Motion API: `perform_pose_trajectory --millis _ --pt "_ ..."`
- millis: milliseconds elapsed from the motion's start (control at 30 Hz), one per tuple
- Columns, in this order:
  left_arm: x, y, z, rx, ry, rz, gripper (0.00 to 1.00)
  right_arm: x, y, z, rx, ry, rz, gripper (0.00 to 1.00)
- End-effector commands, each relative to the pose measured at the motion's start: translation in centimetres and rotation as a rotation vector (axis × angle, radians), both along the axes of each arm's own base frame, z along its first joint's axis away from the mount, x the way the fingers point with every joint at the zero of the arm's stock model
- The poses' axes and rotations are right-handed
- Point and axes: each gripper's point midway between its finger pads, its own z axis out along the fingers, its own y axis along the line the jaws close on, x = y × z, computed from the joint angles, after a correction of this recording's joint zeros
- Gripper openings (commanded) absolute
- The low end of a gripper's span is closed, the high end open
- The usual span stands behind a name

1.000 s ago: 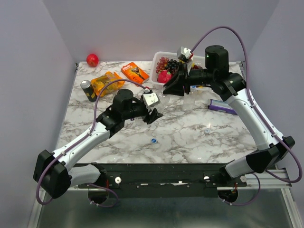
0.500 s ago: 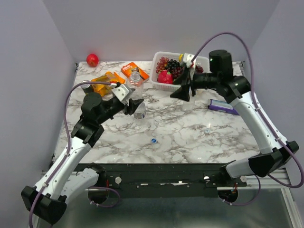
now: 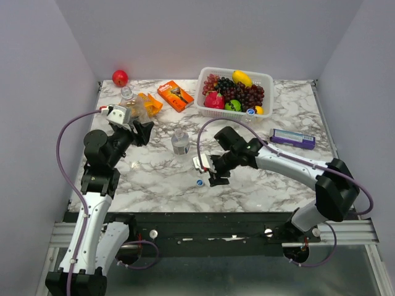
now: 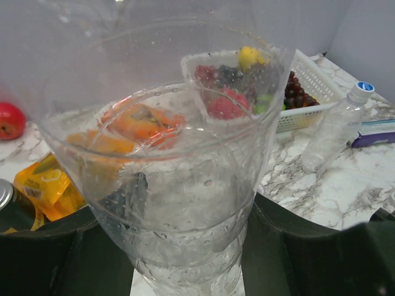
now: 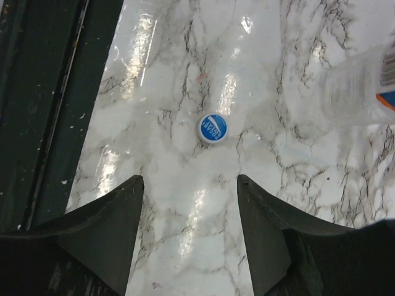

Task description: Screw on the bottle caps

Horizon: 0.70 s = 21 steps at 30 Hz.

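My right gripper is above the loose blue cap [image 3: 200, 182] [image 5: 213, 127], which lies to its left in the top view. I will lower the spread fingers that way around the cap.
My left gripper [image 3: 131, 117] is shut on a clear uncapped bottle [image 3: 128, 98] at the table's left. That bottle [image 4: 185, 185] fills the left wrist view between the fingers. A second open bottle with a label band [image 3: 180, 143] stands mid-table; it also shows in the right wrist view [image 5: 364, 86]. A third bottle [image 4: 336, 126] with a blue cap on it [image 3: 250, 113] stands by the basket. A loose blue cap [image 3: 200, 182] lies near the front edge. My right gripper [image 3: 210, 174] is open and empty just right of it. In the right wrist view the cap [image 5: 213, 127] lies just ahead of the spread fingers [image 5: 188, 179].
A white fruit basket [image 3: 265, 77] stands at the back right, with a purple box [image 3: 294, 139] in front of it. An orange box [image 3: 176, 94] and an orange packet [image 3: 147, 105] lie at the back left. A dark can [image 4: 6, 206] and a red fruit [image 3: 120, 78] are nearby.
My left arm has swung back to the left, carrying a bottle away from the middle. My right arm has moved from the basket down to the loose blue cap at the front.
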Motion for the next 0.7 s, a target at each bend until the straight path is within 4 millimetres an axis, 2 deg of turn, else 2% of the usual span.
perform_pose_trajectory --millis 0,100,133,233,467,667 --pt "-0.3 1.4 -0.7 -0.039 0.045 0.051 0.00 1.6 4.1 -2.5 0.037 -0.102 0.062 0.69" --pt "-0.5 1.5 -0.9 -0.033 0.056 0.050 0.00 1.7 6.1 -3.1 0.049 -0.082 0.073 0.69" --pt "-0.6 1.5 -0.9 -0.032 0.057 0.047 0.00 1.6 6.3 -4.4 0.025 -0.060 0.080 0.69" --pt "-0.7 1.6 -0.9 -0.023 0.054 0.046 0.00 1.7 7.0 -5.9 -0.009 -0.056 0.096 0.69" --pt "-1.2 1.8 -0.8 -0.020 0.048 0.046 0.00 2.5 6.9 -7.8 -0.081 -0.052 0.085 0.61" --pt "-1.5 1.6 -0.8 -0.018 0.049 0.035 0.00 2.0 5.7 -8.7 -0.125 -0.056 0.122 0.61"
